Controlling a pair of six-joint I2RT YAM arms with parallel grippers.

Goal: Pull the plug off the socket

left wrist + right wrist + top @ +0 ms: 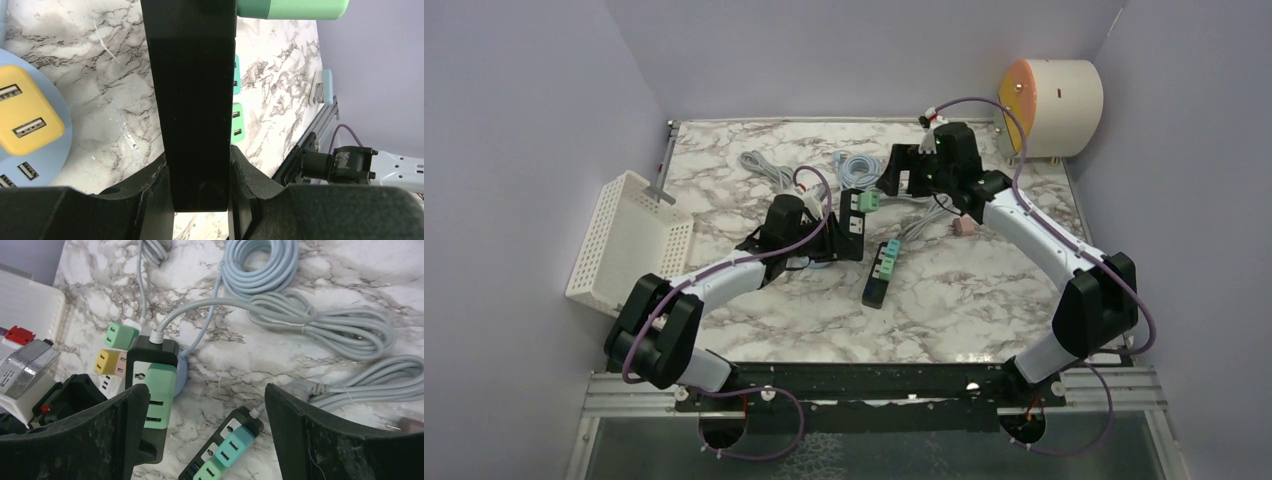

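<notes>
The robot needs to keep holding the black power strip up in its left gripper while its right gripper pulls the green plug off next, because that plug is still on the strip and it's too early to set the strip down.
A black power strip [853,225] is lifted off the table, with a green plug [864,201] seated in its upper end. My left gripper [829,240] is shut on the strip's lower end. In the left wrist view the strip [192,100] fills the gap between the fingers [150,190], and the green plug [292,7] shows at the top edge. My right gripper [894,175] is open and empty, above and just behind the plug. In the right wrist view the strip [152,347] and green plug [161,385] sit by the left finger [115,430].
A second black strip [881,272] with teal and green plugs lies on the marble table [984,300]. A round blue hub with a yellow cube [25,115] sits beside the left gripper. Coiled grey cables [310,320] lie behind, a white basket [629,240] to the left, and a pink adapter [964,225] to the right.
</notes>
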